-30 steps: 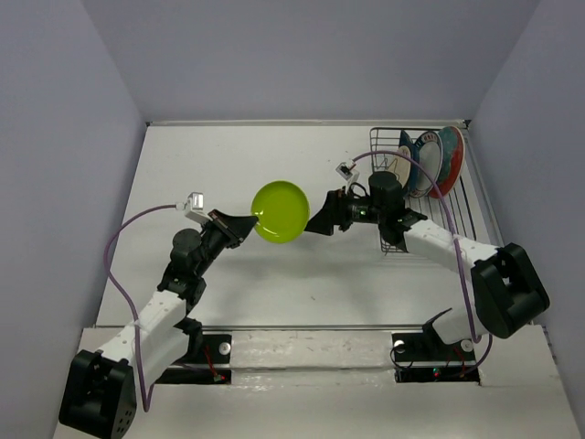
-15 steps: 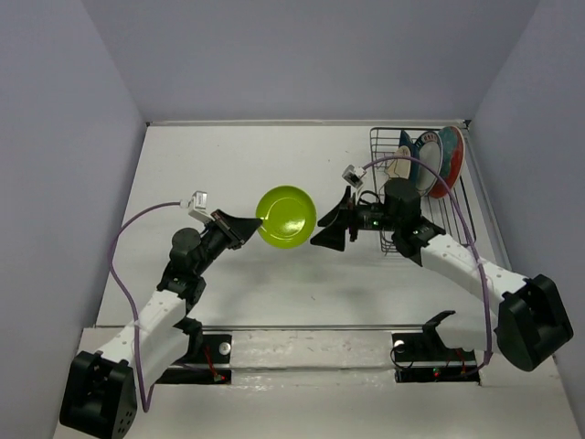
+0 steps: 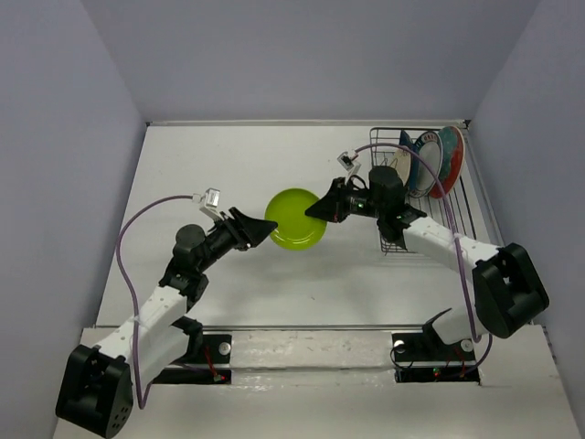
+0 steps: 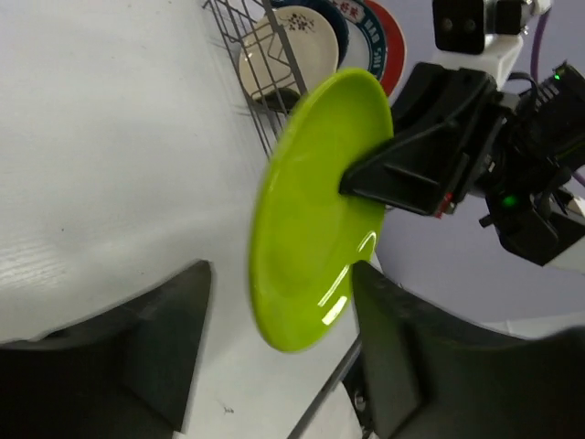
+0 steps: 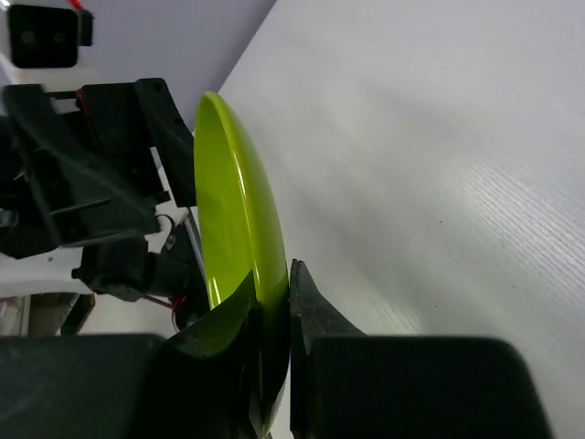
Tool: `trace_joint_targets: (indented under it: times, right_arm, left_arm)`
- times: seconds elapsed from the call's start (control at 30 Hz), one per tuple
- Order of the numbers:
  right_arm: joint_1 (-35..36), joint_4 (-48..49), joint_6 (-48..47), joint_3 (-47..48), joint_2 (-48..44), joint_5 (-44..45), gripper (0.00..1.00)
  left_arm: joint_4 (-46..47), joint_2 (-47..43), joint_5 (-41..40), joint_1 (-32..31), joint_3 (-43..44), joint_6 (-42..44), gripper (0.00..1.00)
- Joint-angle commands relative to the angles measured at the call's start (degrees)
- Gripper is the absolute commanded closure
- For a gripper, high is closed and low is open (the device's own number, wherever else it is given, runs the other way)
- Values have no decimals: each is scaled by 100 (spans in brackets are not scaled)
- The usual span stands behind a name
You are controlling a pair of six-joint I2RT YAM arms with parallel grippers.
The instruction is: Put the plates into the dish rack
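My right gripper next swings outward, to the right in the top view, to the dish rack's empty slot (image 3: 386, 159) beside the cream plate, then goes down and releases.
The lime-green plate (image 3: 295, 219) is held face up above the table between both arms. My right gripper (image 3: 316, 209) is shut on its right rim; in the right wrist view the fingers pinch the plate (image 5: 233, 219) at the gripper (image 5: 279, 283). My left gripper (image 3: 266, 230) is open at the plate's left rim. In the left wrist view the plate (image 4: 315, 210) sits between the spread fingers of the gripper (image 4: 283, 279) without touching them. The black wire dish rack (image 3: 388, 137) stands at the back right. It holds several plates upright, among them a small cream one (image 3: 397, 170) and a red-rimmed one (image 3: 451, 161).
The rack's low front end (image 3: 395, 243) lies under my right forearm. Purple cables loop over both arms. Grey walls close in the white table (image 3: 228, 165) on the left, back and right.
My left gripper has opened and let go of the green plate. My right gripper, open a moment ago, has shut on the plate's right rim. The plate has shifted slightly right.
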Motion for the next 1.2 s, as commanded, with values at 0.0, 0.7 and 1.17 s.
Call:
trace_joint_targets:
  times: [0.0, 0.7, 1.17]
  right_arm:
    - [74, -691, -475, 584, -424, 1512, 93]
    - [-1375, -2832, -3808, 3018, 689, 7767, 93]
    - [-1534, -2823, -3942, 3099, 1596, 7478, 93]
  left_arm:
    - [-302, -372, 271, -25, 634, 465, 12]
    - [-3864, -1094, -1117, -140, 2472, 3315, 1]
    - [-3943, -1217, -1266, -201, 2490, 3324, 1]
